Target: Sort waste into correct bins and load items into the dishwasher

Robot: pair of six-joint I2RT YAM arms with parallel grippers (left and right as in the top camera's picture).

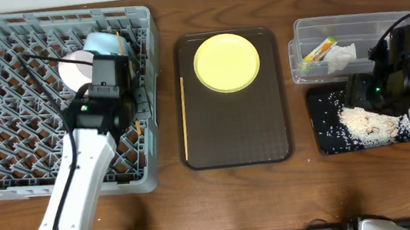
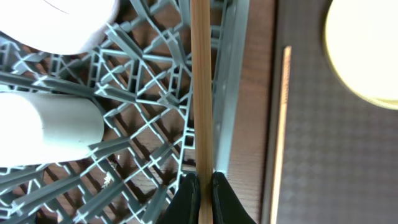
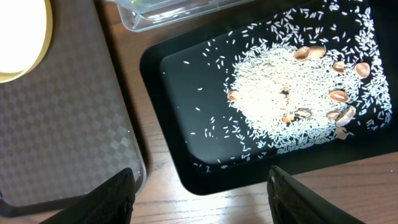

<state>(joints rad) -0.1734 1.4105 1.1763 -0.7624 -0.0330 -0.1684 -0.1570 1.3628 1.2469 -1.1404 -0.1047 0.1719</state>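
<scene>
My left gripper moves down toward the rack's edge row [image 1: 140, 144] [image 2: 189, 138] beside the brown tray next. It releases the chopstick there, since the chopstick already runs along that side of the rack.
My left gripper [image 1: 132, 100] [image 2: 204, 180] is shut on a wooden chopstick [image 2: 200, 87] over the right edge of the grey dish rack [image 1: 4, 115]. The other chopstick [image 1: 184, 117] [image 2: 280, 124] lies on the brown tray's left side. A light blue bowl [image 1: 100, 42] and a white dish [image 1: 76, 68] stand in the rack. The yellow plate [image 1: 226, 62] sits on the brown tray. My right gripper [image 1: 357, 90] [image 3: 202, 180] is open and empty above the near-left corner of the black tray [image 3: 186, 93], which holds rice scraps [image 3: 273, 99].
The clear container [image 1: 350, 29] behind the black tray holds the white napkin [image 1: 341, 54] and the orange-yellow wrapper [image 1: 320, 50]. The brown serving tray [image 1: 268, 123] lies between the rack and the bins. A white cylinder [image 2: 43, 127] lies in the rack.
</scene>
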